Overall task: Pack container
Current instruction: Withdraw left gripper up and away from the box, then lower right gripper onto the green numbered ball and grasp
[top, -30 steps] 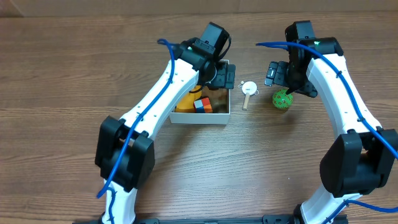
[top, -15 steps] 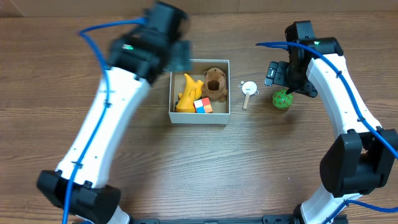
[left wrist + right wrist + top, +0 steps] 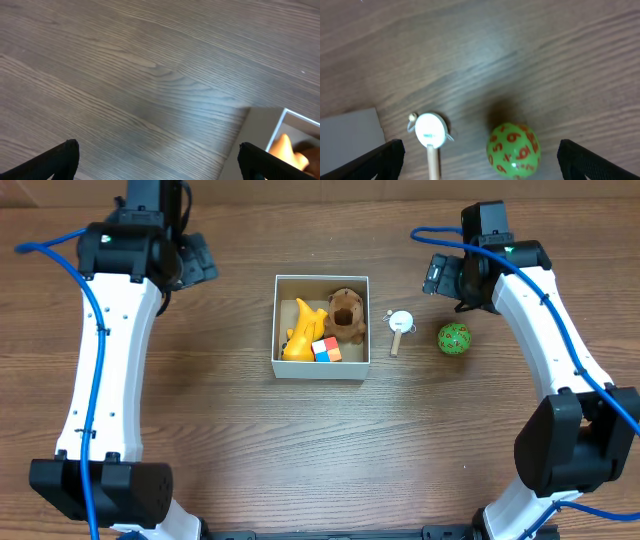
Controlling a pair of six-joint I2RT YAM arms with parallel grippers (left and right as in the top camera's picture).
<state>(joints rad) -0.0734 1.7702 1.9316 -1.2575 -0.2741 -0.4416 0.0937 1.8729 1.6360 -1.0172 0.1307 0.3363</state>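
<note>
The green numbered ball (image 3: pixel 453 339) is on the tabletop outside the container (image 3: pixel 321 373), so my right gripper needs to lower and come back with its fingers open around the ball.
The container (image 3: pixel 321 373), a white-walled box with a brown inside, sits mid-table and holds a yellow toy (image 3: pixel 300 330), a colour cube (image 3: pixel 325 350) and a brown plush (image 3: pixel 346 315). A white disc toy on a wooden stick (image 3: pixel 399 324) and a green numbered ball (image 3: pixel 453 339) lie on the table to its right. My left gripper (image 3: pixel 197 264) is open and empty, well left of the container; its wrist view (image 3: pixel 160 167) shows the container's corner (image 3: pixel 285 120). My right gripper (image 3: pixel 441 278) is open and empty, above and behind the ball (image 3: pixel 514 149) and the disc toy (image 3: pixel 430 131).
Brown wood-grain table (image 3: pixel 320 450) all round. The container's white wall (image 3: pixel 350 145) shows at the left edge of the right wrist view. Blue cables run along both arms.
My left arm has swung from over the container out to the far left, uncovering the toys inside. My right gripper has drawn back from the green ball.
</note>
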